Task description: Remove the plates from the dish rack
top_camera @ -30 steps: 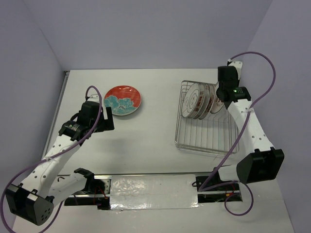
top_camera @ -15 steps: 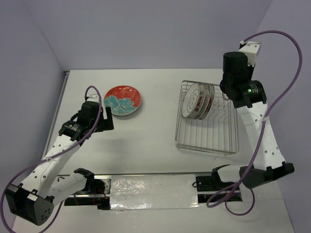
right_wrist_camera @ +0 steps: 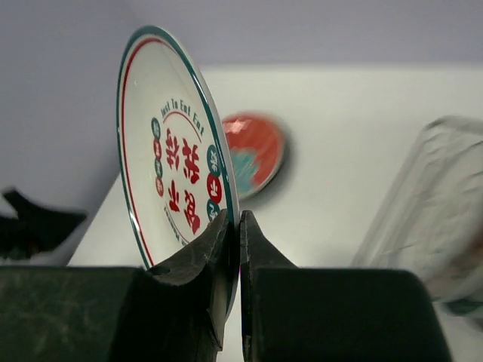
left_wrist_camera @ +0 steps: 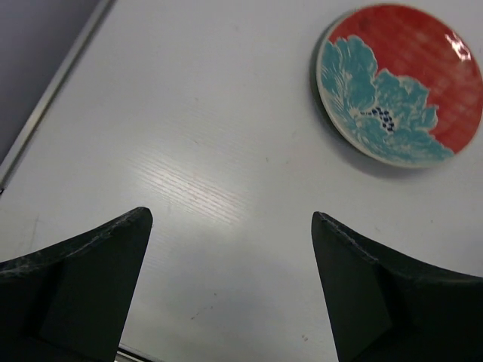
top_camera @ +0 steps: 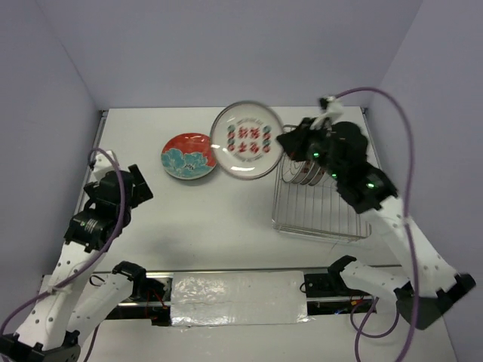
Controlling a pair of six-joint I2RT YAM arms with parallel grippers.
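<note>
The table on the near side of the red plate (top_camera: 186, 216) is empty. My right gripper needs to carry the white plate down and back onto it next.
My right gripper (top_camera: 284, 142) is shut on the rim of a white plate with red centre marks (top_camera: 246, 140) and holds it in the air left of the dish rack (top_camera: 317, 207). In the right wrist view the plate (right_wrist_camera: 170, 173) stands on edge between my fingertips (right_wrist_camera: 238, 226). More white plates (top_camera: 311, 172) stand upright in the rack, partly hidden by my arm. The red plate with teal flowers (top_camera: 189, 155) lies flat on the table; it also shows in the left wrist view (left_wrist_camera: 396, 83). My left gripper (left_wrist_camera: 230, 226) is open and empty over bare table, near the left side (top_camera: 139, 188).
The table's left edge (top_camera: 94, 162) runs close to my left arm. A strip of foil-like tape (top_camera: 238, 298) lies along the near edge between the arm bases. Purple walls close the back and sides.
My right gripper has pulled a white plate out of the rack and swung it left, over the table beside the red plate. My left arm has drawn back toward the left.
</note>
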